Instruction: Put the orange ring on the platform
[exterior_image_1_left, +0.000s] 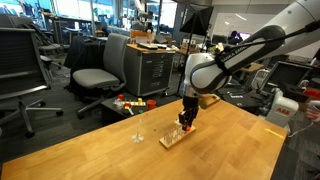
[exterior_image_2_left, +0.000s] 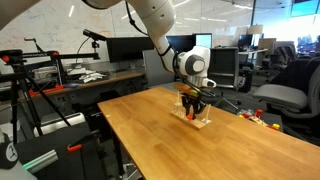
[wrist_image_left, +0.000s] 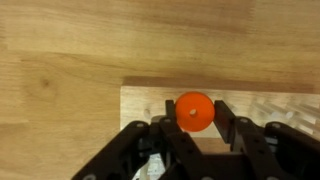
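My gripper should lower straight down and release the ring over the platform part beside the pale pegs.
In the wrist view the orange ring sits between my two black fingers, directly over the light-wood platform. My gripper is shut on the ring. In both exterior views the gripper points straight down just above the platform on the wooden table. The platform's pegs are hard to make out under the fingers.
A lone thin pale peg stand stands on the table beside the platform. The table's edges drop off to office chairs, desks and a red-and-yellow object on a low black side table.
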